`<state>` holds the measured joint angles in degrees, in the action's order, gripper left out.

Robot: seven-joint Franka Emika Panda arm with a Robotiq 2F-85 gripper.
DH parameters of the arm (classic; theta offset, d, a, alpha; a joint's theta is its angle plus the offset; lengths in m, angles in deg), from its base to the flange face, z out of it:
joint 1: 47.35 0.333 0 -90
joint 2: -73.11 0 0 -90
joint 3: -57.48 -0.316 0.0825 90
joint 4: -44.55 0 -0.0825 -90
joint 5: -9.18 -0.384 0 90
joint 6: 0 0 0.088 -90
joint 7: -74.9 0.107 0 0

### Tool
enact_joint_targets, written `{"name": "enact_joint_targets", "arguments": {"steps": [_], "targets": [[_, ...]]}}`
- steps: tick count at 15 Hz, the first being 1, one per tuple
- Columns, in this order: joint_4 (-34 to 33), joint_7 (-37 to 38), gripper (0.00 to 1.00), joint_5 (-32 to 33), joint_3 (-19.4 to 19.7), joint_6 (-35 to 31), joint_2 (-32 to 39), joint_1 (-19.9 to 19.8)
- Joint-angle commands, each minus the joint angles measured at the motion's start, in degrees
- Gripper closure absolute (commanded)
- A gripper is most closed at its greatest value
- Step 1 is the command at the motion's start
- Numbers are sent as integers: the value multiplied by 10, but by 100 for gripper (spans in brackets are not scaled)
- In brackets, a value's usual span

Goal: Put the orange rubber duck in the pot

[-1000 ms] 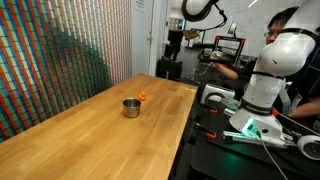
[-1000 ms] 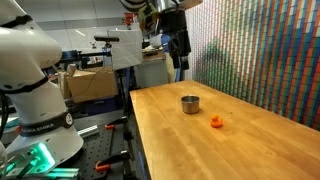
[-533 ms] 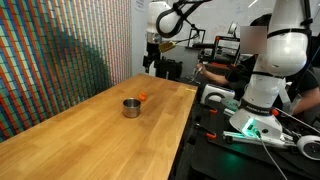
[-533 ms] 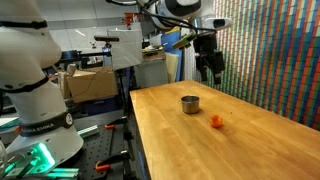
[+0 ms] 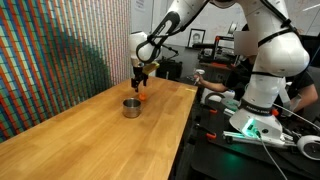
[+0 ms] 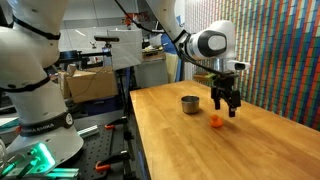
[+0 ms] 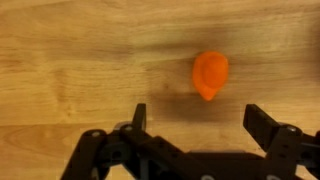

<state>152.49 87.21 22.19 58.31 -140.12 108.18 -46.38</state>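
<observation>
The duck is still below the gap between my gripper's open fingers and closer to my base, so I will lower my gripper back toward the orange rubber duck [image 5: 142, 96] [image 7: 210, 75] next, until its open fingers are on both sides of the duck's body.
The orange rubber duck [image 7: 210, 75] lies on the wooden table; it also shows in both exterior views [image 5: 144, 97] [image 6: 217, 121]. The small grey metal pot [image 5: 131, 107] [image 6: 190, 103] stands upright on the table beside the duck, a short way from it. My gripper [image 7: 198, 118] [image 6: 227, 108] [image 5: 141, 84] hangs just above the duck, open and empty, with the duck lying a little closer to my base than the gap between the fingers. The pot is out of the wrist view.
The wooden table [image 5: 90, 130] [image 6: 230, 150] has its edge near the robot base [image 5: 255, 95]. Lab benches with gear stand beside the table. A coloured patterned wall [image 6: 280, 50] runs along the far side.
The arm has swung in over the table and come down from high behind the table to just above the duck. Duck and pot have not moved.
</observation>
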Motion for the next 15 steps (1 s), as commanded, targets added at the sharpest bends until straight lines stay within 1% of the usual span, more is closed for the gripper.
{"name": "enact_joint_targets", "arguments": {"steps": [1,3,5,11,15], "targets": [[-82,-12,0,-23,13,20,85,16],[-91,-13,0,-31,11,25,104,18],[-90,-12,0,-39,11,37,107,22],[-44,-5,0,-57,17,68,73,18],[-33,-6,0,-54,26,68,62,19]]}}
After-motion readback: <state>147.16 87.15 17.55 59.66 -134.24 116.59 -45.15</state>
